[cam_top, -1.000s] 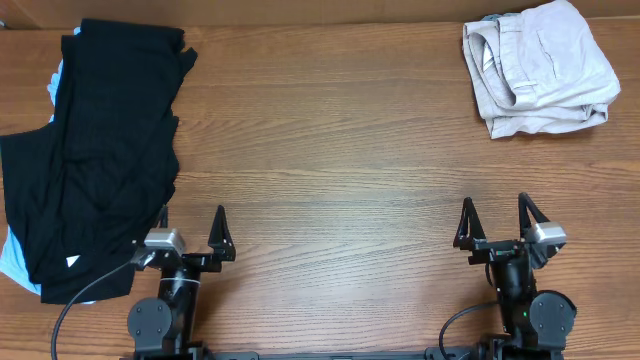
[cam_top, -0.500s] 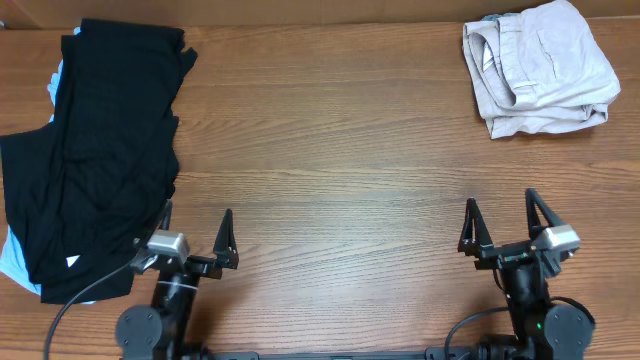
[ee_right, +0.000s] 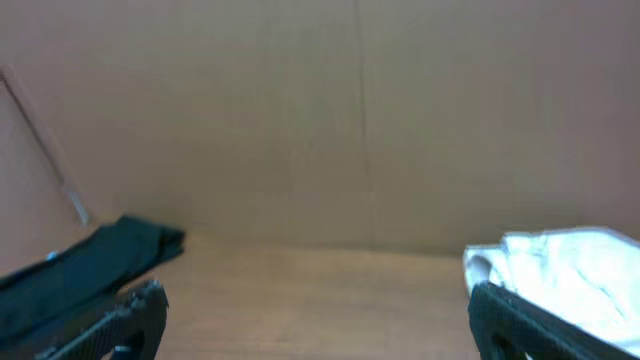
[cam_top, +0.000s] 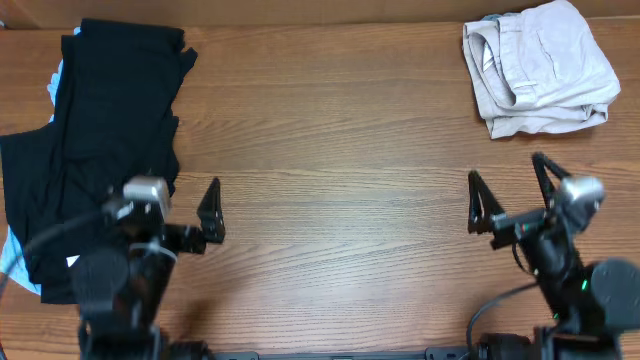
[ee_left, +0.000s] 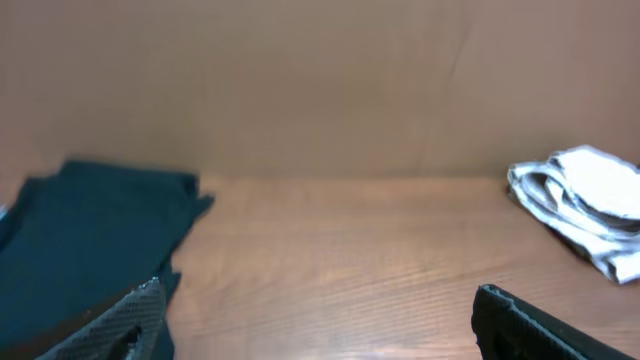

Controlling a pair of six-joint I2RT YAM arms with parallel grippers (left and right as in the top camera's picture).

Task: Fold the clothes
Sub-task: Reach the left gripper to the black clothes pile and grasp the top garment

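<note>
The black shirts' edge by bare wood is below my left gripper and outward of it. My left gripper needs to tip down next and lower outward onto that edge.
A heap of black shirts [cam_top: 95, 150] lies on the left of the wooden table [cam_top: 330, 160], with a small white tag [cam_top: 72, 261] near its front and a pale blue garment [cam_top: 10, 258] showing at its edges. The heap also shows in the left wrist view [ee_left: 85, 240] and the right wrist view [ee_right: 80, 265]. Folded beige trousers [cam_top: 535, 68] lie at the far right corner; they also show in the left wrist view [ee_left: 590, 205] and the right wrist view [ee_right: 560, 270]. My left gripper [cam_top: 185, 215] is open and empty beside the heap's right edge. My right gripper [cam_top: 508, 195] is open and empty.
A brown cardboard wall [ee_left: 320, 80] stands behind the table's far edge. Both arm bases sit at the table's front edge.
Both grippers have risen from low at the front edge and moved forward over the table. The clothes have not moved.
</note>
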